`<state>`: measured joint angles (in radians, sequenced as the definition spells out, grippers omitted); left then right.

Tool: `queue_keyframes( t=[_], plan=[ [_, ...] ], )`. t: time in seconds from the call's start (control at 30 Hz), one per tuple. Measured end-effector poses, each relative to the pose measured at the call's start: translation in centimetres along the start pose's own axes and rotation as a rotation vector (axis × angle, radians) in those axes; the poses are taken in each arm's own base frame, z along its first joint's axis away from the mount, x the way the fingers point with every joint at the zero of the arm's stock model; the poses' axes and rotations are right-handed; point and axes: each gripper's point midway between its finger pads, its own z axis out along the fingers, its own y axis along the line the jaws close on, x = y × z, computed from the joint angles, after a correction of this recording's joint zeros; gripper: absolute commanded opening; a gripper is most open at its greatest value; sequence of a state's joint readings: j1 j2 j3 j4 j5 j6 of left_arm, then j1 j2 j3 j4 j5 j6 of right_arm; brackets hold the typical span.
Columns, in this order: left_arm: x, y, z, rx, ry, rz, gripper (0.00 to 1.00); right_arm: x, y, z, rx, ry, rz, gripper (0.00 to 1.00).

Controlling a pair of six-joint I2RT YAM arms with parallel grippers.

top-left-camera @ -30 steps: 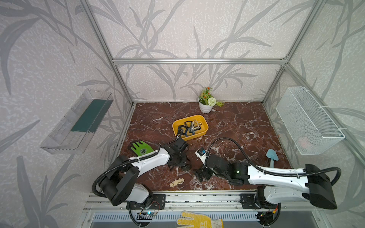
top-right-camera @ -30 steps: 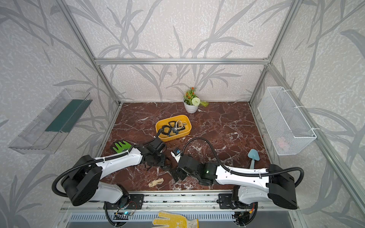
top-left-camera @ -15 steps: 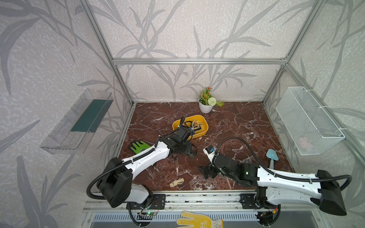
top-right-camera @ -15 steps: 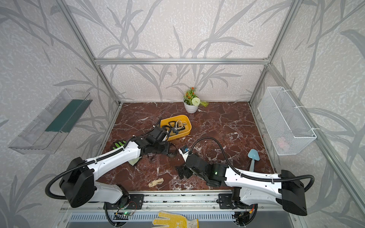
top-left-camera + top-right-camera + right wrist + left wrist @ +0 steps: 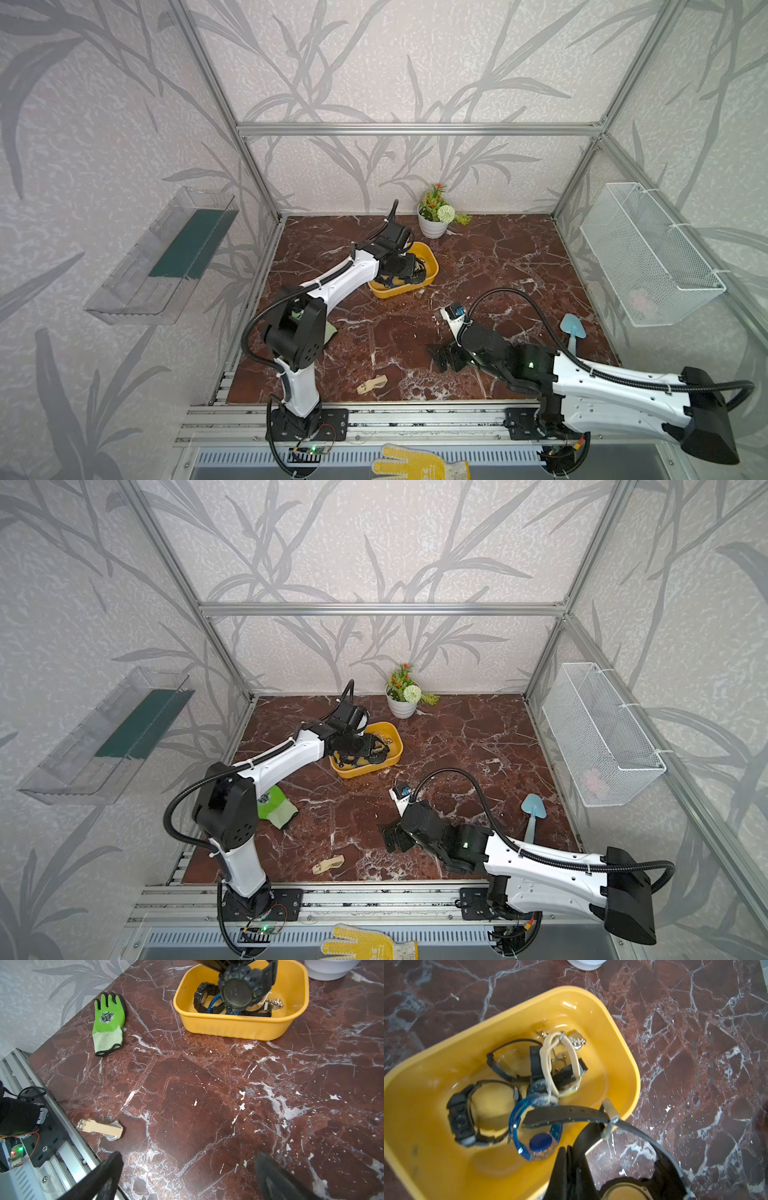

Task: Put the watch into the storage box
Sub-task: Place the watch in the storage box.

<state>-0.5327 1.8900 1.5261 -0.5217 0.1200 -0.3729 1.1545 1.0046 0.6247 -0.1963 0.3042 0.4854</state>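
My left gripper will next move outward and down to release the strap of the chunky black watch at the box's bare end (image 5: 390, 737) (image 5: 597, 1072), because the clear bottom of that box is below and outward of my gripper.
The yellow storage box (image 5: 433, 272) (image 5: 398, 750) stands mid-table and holds several watches, among them a blue one (image 5: 535, 1136) and a black one (image 5: 460, 1118). My left gripper (image 5: 569, 1150) (image 5: 405, 266) hovers over the box's near corner, shut on the strap of a chunky black watch (image 5: 242, 991) (image 5: 571, 1114) that hangs above the box. Another watch, cream (image 5: 372, 383) (image 5: 101, 1128), lies flat near the front edge. My right gripper (image 5: 189, 1167) (image 5: 446, 357) stands open low over bare table at the front, with nothing between its fingers.
A green glove (image 5: 108, 1022) (image 5: 274, 808) lies left of the box by the left arm. A blue trowel (image 5: 572, 332) lies at the right. A white flower pot (image 5: 432, 226) stands behind the box. A wire basket (image 5: 648, 257) and a clear tray (image 5: 166, 257) hang on the side walls.
My left arm has carried the black watch from the front middle of the table back to above the yellow box. My right arm has drawn back to the right, still open.
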Motion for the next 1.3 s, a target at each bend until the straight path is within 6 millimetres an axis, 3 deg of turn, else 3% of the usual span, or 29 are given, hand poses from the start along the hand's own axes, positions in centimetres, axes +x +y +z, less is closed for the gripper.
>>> queue_keyframes(
  t=[0.13,0.53,0.8,0.87,0.93,1.0,1.07,1.17,1.23,1.3],
  plan=[
    [-1.4,0.5,2.5,-0.009,0.015,0.003,0.0,-0.1,-0.3,-0.2,0.012,-0.003,0.01,1.0],
    [-3.9,0.8,6.0,-0.002,0.037,-0.015,0.0,-0.1,-0.5,-0.2,0.017,-0.005,0.022,1.0],
    [-3.1,1.5,8.4,-0.011,0.089,-0.031,0.0,-0.1,-0.6,-0.2,0.021,-0.004,0.025,0.99],
    [-3.0,1.4,8.4,-0.01,0.09,-0.033,0.12,-0.1,-0.7,-0.1,0.023,-0.005,0.026,0.99],
    [-3.1,1.4,8.4,-0.008,0.09,-0.034,0.38,-0.1,-0.7,-0.1,0.024,-0.005,0.025,0.99],
    [-3.1,1.3,8.3,-0.002,0.091,-0.041,0.5,0.0,-0.8,0.0,0.027,-0.002,0.024,0.99],
    [-3.2,1.0,7.9,0.009,0.085,-0.037,0.56,0.1,-0.8,0.2,0.031,0.006,0.021,1.0],
    [-3.3,0.7,6.3,0.025,0.067,-0.036,0.61,0.4,-0.9,0.4,0.037,0.017,0.016,0.99],
    [-4.1,0.2,4.1,0.042,0.033,-0.03,0.88,0.5,-0.9,0.5,0.04,0.021,0.012,1.0],
    [-5.1,-0.4,1.5,0.065,-0.019,-0.022,0.92,0.6,-0.9,0.6,0.042,0.025,0.007,0.99]
  ],
)
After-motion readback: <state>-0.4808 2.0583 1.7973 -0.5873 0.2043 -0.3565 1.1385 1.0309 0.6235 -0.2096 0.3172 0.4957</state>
